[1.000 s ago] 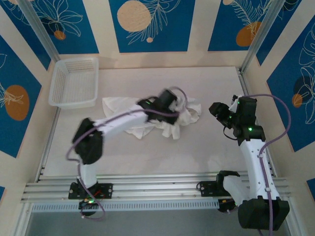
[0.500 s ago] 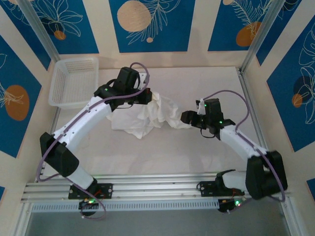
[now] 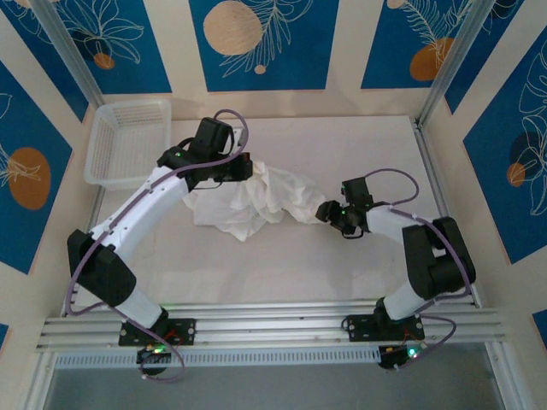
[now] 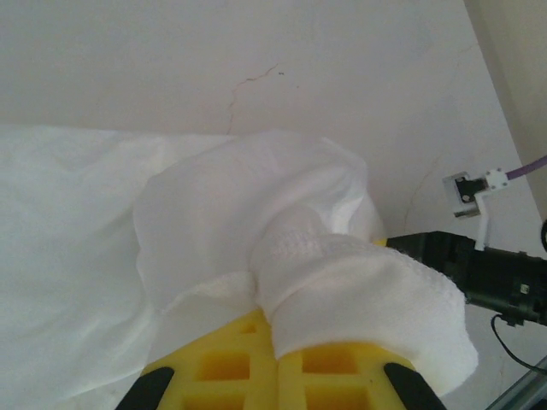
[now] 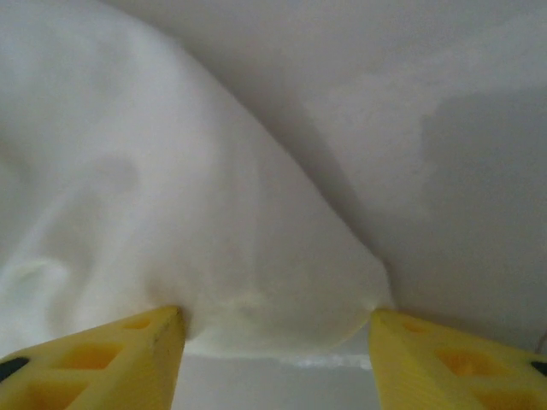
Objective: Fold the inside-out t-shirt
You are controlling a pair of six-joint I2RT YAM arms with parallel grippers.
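I will lift the crumpled shirt with my left gripper next to unfold it. Then I will move it outward and let go of the fold while still well above the tabletop, so the shirt will land spread out in the middle of the table.
The inside-out t-shirt (image 3: 256, 201) lies crumpled in the middle of the table, plain white and wrinkled. My left gripper (image 3: 246, 167) is above the middle of its back edge, shut on a bunched fold of the shirt (image 4: 342, 282) that drapes over the yellow fingers (image 4: 248, 363). My right gripper (image 3: 326, 211) is low at the shirt's right tip. Its yellow fingers (image 5: 102, 354) stand wide apart, open, with the rounded edge of the shirt (image 5: 214, 256) lying between them. In the left wrist view the black right gripper (image 4: 479, 269) shows just beyond the cloth. The tag is hidden.
A white plastic mesh basket (image 3: 96, 141) stands at the back left corner, just left of the left arm. Bare table surface (image 3: 282, 265) stretches in front of the shirt. Metal frame posts rise at both back corners, and a rail runs along the near edge.
The left gripper rose and swung left from the shirt's right part to above its middle, dragging cloth with it. The right arm came in from the right and dropped low at the shirt's right tip.
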